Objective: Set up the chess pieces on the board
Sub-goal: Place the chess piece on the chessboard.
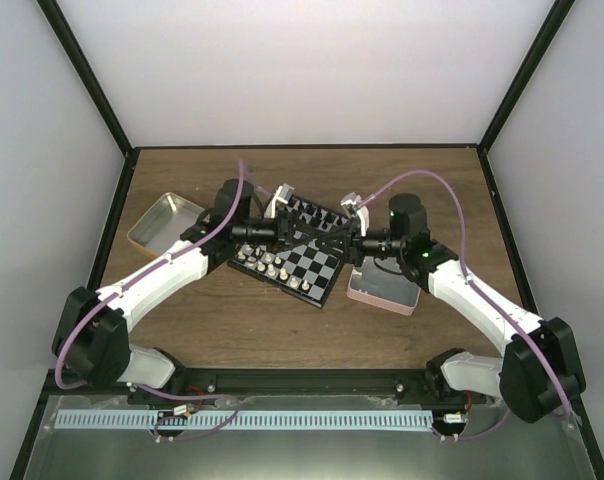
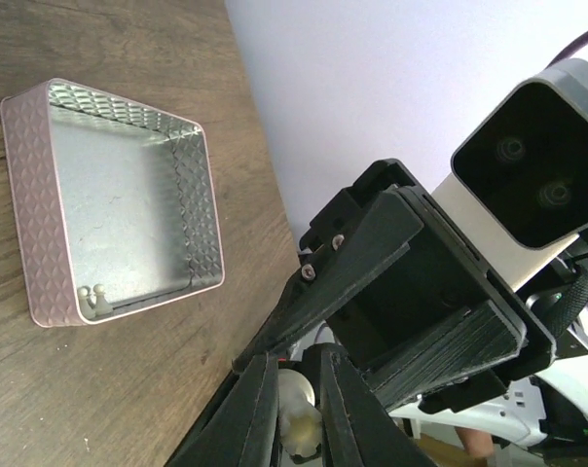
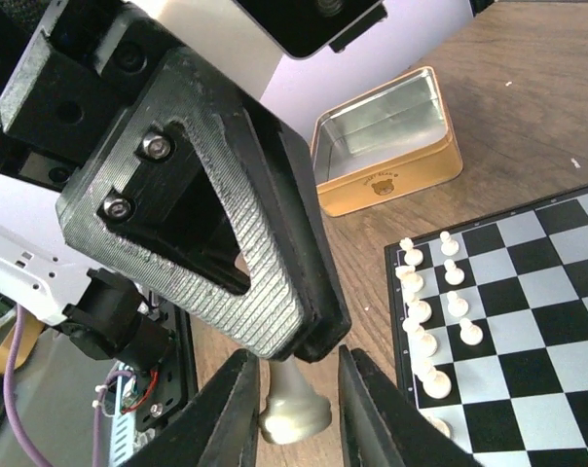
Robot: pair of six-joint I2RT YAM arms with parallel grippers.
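My left gripper moves back next and tips downward. It then lowers the piece onto the board's near corner square (image 1: 316, 296) and lets go, since that square stands empty.
Both grippers meet just above the board (image 1: 317, 275), a small black and pale grey checkered square. My left gripper (image 1: 294, 232) is shut on a cream-white chess piece (image 2: 299, 413). In the right wrist view that piece (image 3: 296, 418) hangs base-down from the left gripper's grey ribbed finger (image 3: 255, 253). My right gripper (image 3: 296, 368) is open around the piece's base, with a gap showing on the right side. Cream-white pieces (image 3: 421, 316) stand in two rows on the board's edge (image 3: 528, 321). Black pieces (image 1: 317, 212) stand along the far side.
A yellow-sided metal tin (image 1: 165, 222) lies open at the left; it also shows in the right wrist view (image 3: 391, 146). A pink square tray (image 1: 382, 290) sits right of the board; in the left wrist view this tray (image 2: 36, 224) holds two small white pieces (image 2: 91, 295).
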